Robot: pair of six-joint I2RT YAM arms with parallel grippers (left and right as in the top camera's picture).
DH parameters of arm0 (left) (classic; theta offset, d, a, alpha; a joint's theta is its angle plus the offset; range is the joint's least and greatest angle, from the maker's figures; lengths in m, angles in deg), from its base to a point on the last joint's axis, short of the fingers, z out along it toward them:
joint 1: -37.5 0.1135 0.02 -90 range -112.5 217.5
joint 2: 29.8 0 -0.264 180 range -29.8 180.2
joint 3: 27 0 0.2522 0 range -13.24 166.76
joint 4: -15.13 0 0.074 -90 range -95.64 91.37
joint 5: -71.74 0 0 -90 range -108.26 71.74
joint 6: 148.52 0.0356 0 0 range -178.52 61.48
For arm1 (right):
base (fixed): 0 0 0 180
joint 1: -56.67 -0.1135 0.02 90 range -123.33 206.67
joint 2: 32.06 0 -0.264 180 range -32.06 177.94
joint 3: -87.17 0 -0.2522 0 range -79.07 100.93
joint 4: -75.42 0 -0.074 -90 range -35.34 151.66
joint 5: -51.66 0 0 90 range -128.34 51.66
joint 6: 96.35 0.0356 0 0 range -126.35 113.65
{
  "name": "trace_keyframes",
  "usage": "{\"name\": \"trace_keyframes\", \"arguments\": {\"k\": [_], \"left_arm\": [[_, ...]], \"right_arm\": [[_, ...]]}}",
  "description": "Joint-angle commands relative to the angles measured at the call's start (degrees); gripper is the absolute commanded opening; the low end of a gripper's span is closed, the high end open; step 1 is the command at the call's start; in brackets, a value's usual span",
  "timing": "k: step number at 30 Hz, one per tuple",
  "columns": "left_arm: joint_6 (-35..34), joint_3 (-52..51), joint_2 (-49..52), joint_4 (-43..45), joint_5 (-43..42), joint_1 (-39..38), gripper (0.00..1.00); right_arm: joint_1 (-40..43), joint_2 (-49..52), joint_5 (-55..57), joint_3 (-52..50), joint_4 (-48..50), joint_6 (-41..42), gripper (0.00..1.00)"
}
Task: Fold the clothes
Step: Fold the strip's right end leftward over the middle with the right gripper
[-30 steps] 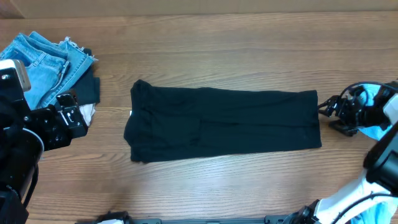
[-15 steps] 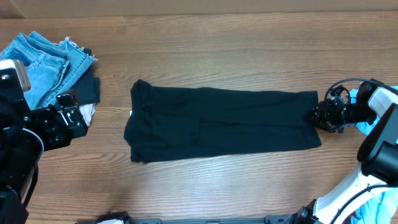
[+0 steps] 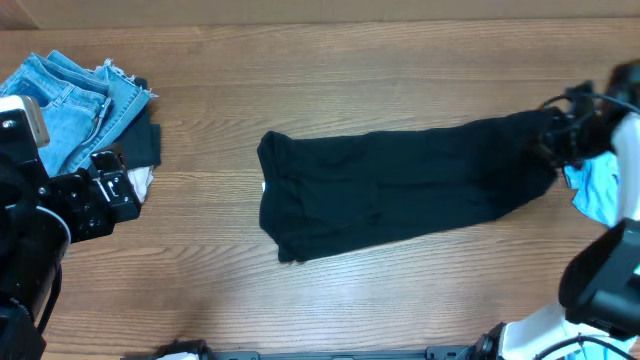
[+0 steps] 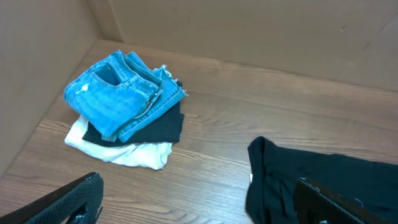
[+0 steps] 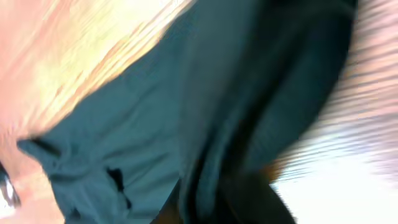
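Note:
My right gripper carries the T-shirt's lifted end left in the overhead view next and releases it onto the T-shirt's middle (image 3: 362, 182) (image 5: 134, 146), since the folded T-shirt lies long.
The clothes at hand are a black T-shirt (image 3: 400, 190), folded into a long band across the table's middle and lying slightly askew. My right gripper (image 3: 552, 138) is shut on its right end, which is lifted a little. The right wrist view is blurred, with the dark fabric (image 5: 155, 124) filling it and bunched at the jaws. At the table's left, my left gripper (image 3: 120, 186) stands open and holds nothing. In the left wrist view the left gripper (image 4: 199, 208) has its fingers wide apart, the left one over bare wood and the right one over the shirt's left end. The shirt's left end (image 4: 336, 177) lies to the right of the left gripper's middle.
A stack of folded clothes sits at the far left: blue jeans (image 3: 65, 100) on a dark garment (image 3: 145, 145) and a white one (image 4: 124, 149). A light blue cloth (image 3: 595, 190) lies at the right edge. A brown wall (image 4: 249, 31) bounds the table behind.
My right gripper closed on the shirt's right end and pulled it rightward and slightly away. The whole shirt slid to the right and now lies slanted. The left arm stayed put.

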Motion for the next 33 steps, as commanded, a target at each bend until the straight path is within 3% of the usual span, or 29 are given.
{"name": "trace_keyframes", "arguments": {"k": [1,7,13,29,30,32,33], "left_arm": [[-0.4,0.4,0.0,0.1,0.9,0.3,1.0],[-0.4,0.4,0.0,0.1,0.9,0.3,1.0],[-0.4,0.4,0.0,0.1,0.9,0.3,1.0],[-0.4,0.4,0.0,0.1,0.9,0.3,1.0],[-0.4,0.4,0.0,0.1,0.9,0.3,1.0],[-0.4,0.4,0.0,0.1,0.9,0.3,1.0],[-0.4,0.4,0.0,0.1,0.9,0.3,1.0]], "right_arm": [[-9.3,0.1,-0.3,0.0,-0.4,1.1,0.04],[-28.9,1.6,1.1,0.0,2.7,6.4,0.04],[-38.9,6.2,1.4,-1.1,6.6,8.7,0.04],[-42.0,8.5,1.3,-5.2,11.7,10.4,0.04],[-42.0,8.5,1.2,-5.2,11.6,10.4,0.07],[-41.9,8.4,-4.9,-5.2,11.7,7.9,0.33],[-41.9,8.4,-8.9,-5.2,11.3,4.1,0.41]]}}
